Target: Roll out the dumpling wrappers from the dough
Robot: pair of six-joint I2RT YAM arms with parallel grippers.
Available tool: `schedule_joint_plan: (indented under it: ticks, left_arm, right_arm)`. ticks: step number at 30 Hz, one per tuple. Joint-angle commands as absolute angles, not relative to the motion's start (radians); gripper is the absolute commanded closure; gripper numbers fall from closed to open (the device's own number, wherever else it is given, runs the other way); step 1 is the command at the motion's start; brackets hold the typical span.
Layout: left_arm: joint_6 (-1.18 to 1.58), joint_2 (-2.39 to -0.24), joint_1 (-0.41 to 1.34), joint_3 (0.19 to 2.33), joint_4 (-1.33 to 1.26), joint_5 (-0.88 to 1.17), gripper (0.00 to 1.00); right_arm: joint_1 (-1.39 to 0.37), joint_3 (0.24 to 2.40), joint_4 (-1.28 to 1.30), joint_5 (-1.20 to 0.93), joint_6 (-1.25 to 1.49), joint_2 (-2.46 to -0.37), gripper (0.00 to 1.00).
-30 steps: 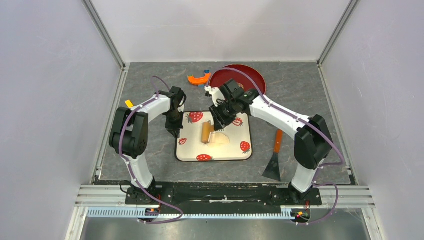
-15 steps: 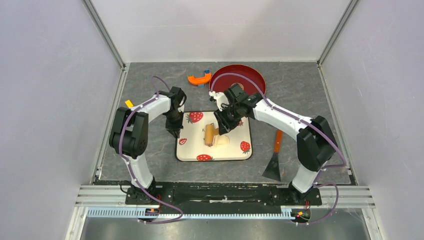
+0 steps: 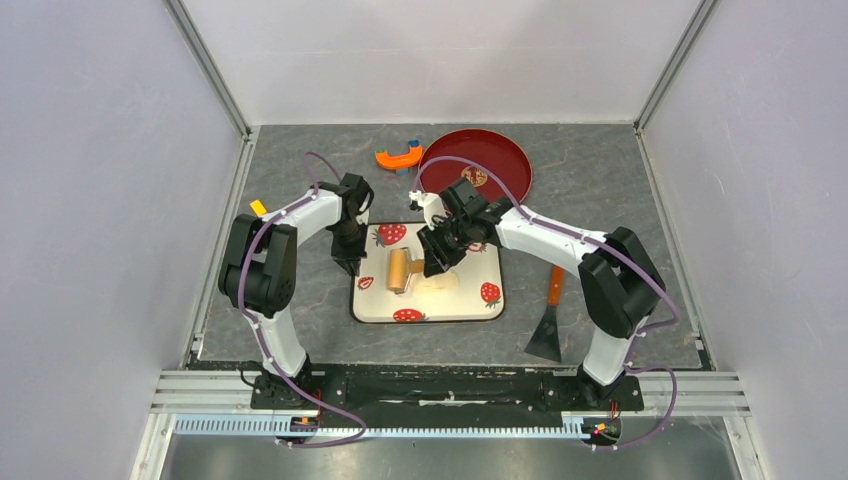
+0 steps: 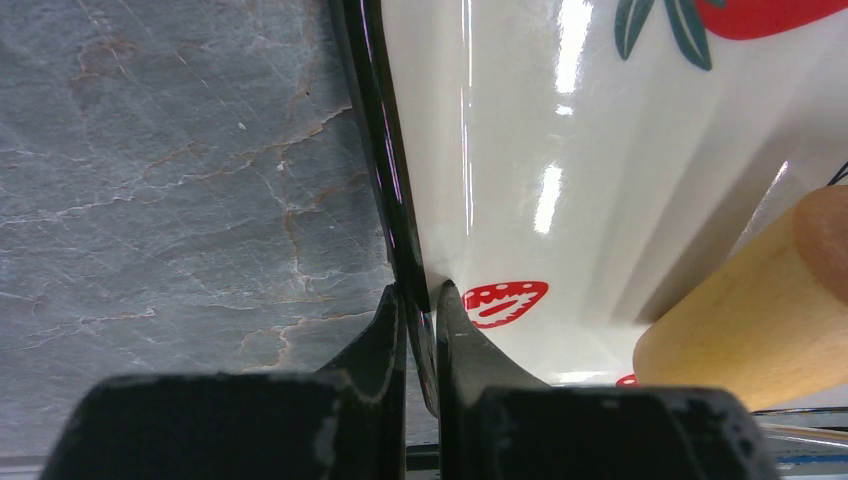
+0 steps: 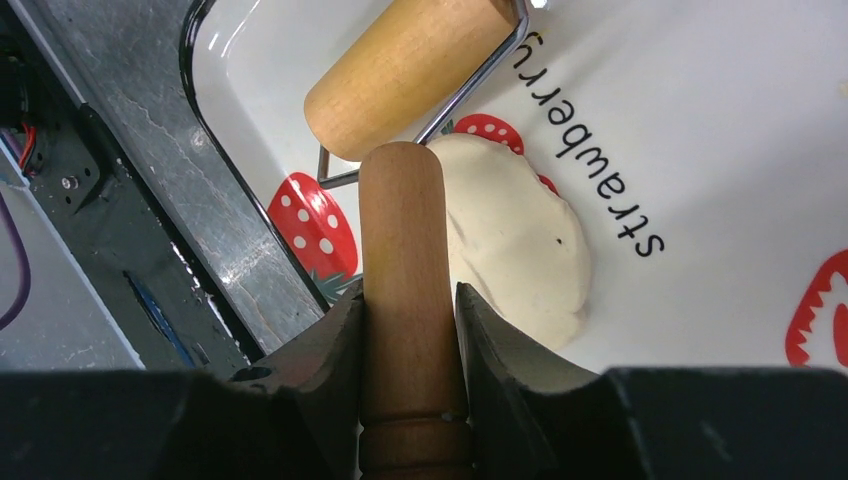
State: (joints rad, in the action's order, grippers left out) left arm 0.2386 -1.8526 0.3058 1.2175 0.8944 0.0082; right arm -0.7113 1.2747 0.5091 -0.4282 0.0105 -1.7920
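Note:
The roller lifts in my right gripper next, moves to the right in the top view, lowers beside the red plate and is released, since the sheet of dough is thin.
A white strawberry-print tray [image 3: 470, 302] holds the dough [image 3: 442, 284], a thin, pale, rounded sheet. My right gripper [image 5: 408, 300] is shut on the wooden handle [image 5: 403, 230] of a roller. The roller's tan cylinder [image 3: 400, 270] rests on the tray just left of the sheet, off the dough. In the top view my right gripper [image 3: 437, 258] is over the tray's middle. My left gripper [image 4: 420, 290] is shut on the tray's dark left rim [image 4: 365, 120], at the tray's left side [image 3: 349, 266].
A red round plate [image 3: 500, 150] sits behind the tray, with an orange curved tool [image 3: 398, 158] to its left. A scraper with an orange handle [image 3: 552, 305] lies right of the tray. Grey walls enclose the stone-patterned tabletop.
The roller went a little right over the dough, then back left, and now sits off the dough near the tray's left side. The left arm has not moved.

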Motion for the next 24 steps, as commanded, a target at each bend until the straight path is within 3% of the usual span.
schedule_joint_plan:
  ticks: [1,16,24]
  left_arm:
    - [0.233,-1.908,0.351,1.178,0.835,0.055,0.98]
    - [0.22,-1.896,0.354,1.17,0.838,0.054,0.98]
    - [0.211,-1.885,0.357,1.167,0.839,0.069,0.98]
  right_arm:
    - [-0.712,1.219,0.662,-0.216,-0.046,-1.881,1.0]
    - [-0.699,1.325,0.432,-0.451,0.05,-1.677,1.0]
    - [-0.595,1.217,0.317,-0.485,0.139,-1.527,1.0]
